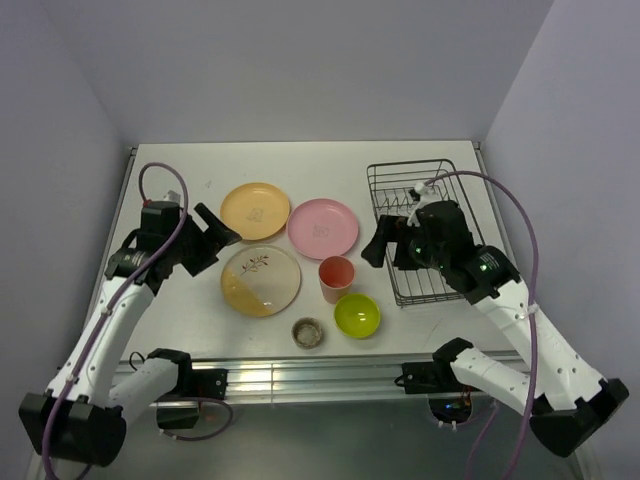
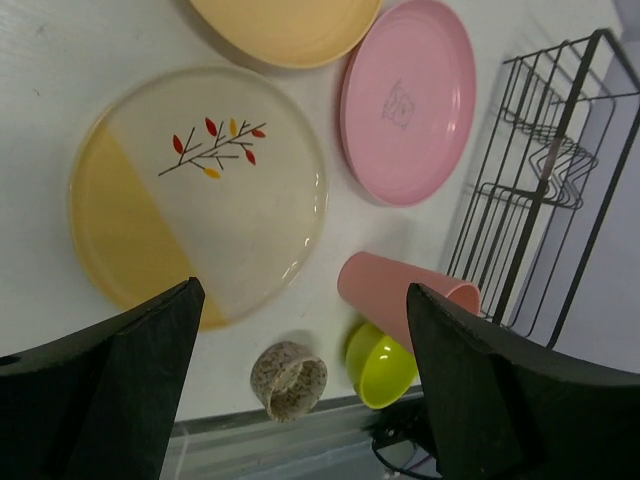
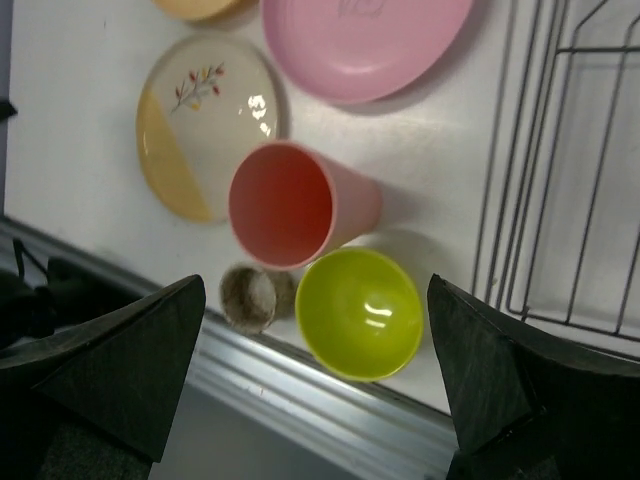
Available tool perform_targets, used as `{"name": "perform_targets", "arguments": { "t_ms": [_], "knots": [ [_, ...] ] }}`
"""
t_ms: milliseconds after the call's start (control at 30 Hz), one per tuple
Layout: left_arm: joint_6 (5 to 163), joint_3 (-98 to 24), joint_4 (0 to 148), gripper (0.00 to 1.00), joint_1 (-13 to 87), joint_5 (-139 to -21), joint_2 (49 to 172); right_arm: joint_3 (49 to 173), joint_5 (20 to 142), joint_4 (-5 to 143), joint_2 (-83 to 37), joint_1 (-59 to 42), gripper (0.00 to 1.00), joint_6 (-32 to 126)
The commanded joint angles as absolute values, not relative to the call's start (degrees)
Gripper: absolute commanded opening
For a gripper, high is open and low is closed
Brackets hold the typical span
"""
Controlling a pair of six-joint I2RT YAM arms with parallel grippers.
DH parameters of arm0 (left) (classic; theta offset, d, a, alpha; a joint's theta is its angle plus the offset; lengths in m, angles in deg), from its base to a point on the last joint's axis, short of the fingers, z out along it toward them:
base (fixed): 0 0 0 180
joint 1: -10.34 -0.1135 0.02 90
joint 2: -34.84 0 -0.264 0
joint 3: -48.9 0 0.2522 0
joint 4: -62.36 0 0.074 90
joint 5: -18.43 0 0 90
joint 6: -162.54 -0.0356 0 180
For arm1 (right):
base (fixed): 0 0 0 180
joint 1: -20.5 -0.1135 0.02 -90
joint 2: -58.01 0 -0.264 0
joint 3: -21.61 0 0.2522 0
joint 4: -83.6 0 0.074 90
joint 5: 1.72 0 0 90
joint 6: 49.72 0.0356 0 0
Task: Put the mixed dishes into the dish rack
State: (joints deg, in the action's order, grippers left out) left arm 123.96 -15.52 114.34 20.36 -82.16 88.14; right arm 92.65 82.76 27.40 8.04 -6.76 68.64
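The lime-green bowl is below the robot's right gripper and back from it, so the right gripper will next move back and down onto the bowl's rim by the rack (image 3: pixel 418 312).
All six dishes lie on the white table, outside the dish rack (image 1: pixel 410 163). The orange plate (image 1: pixel 255 211) and pink plate (image 1: pixel 323 227) lie at the back, the cream-and-yellow twig plate (image 1: pixel 261 280) in front of them. The pink cup (image 1: pixel 336 278) stands upright, with the lime-green bowl (image 1: pixel 357 315) and speckled grey bowl (image 1: pixel 308 333) near the front edge. My left gripper (image 1: pixel 213 245) hovers open and empty left of the twig plate (image 2: pixel 200 190). My right gripper (image 1: pixel 385 235) hovers open and empty over the left edge of the rack, behind and to the right of the cup (image 3: pixel 285 205) and green bowl (image 3: pixel 360 312).
The dark wire rack (image 2: pixel 540 170) stands empty at the right of the table, close to the right wall. An aluminium rail (image 1: pixel 320 375) runs along the table's front edge, just below the two small bowls. Purple-grey walls close in the back and both sides.
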Motion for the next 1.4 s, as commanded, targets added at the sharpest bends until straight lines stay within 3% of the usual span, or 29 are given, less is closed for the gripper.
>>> {"name": "perform_targets", "arguments": {
  "t_ms": [0,200,300,533,967,1367],
  "knots": [
    [122.46,-23.48,120.99,0.89,23.34,-80.09,92.31,100.13,84.95,20.82,5.73,-11.75,0.99,70.07],
    [128.25,-30.43,130.78,0.87,29.41,-82.12,92.76,108.15,81.18,5.77,4.22,-12.02,0.93,70.76],
    [131.5,-30.08,133.07,0.86,31.52,-83.7,91.1,103.77,76.25,4.18,8.08,-12.1,0.85,74.71],
    [135.03,-28.14,131.41,0.82,35.56,-84.49,90.29,81.2,74.75,10.58,25.02,-12.81,0.65,90.09],
    [134.68,-38.87,131.94,0.81,45.31,-80.63,101.02,68.78,81.25,22.37,20.31,-13.34,0.64,104.51],
    [135.91,-34.3,131.23,0.81,47.34,-80.18,97.68,63.59,87.14,27.73,12.84,-17.19,0.64,110.58]
  ]
}}
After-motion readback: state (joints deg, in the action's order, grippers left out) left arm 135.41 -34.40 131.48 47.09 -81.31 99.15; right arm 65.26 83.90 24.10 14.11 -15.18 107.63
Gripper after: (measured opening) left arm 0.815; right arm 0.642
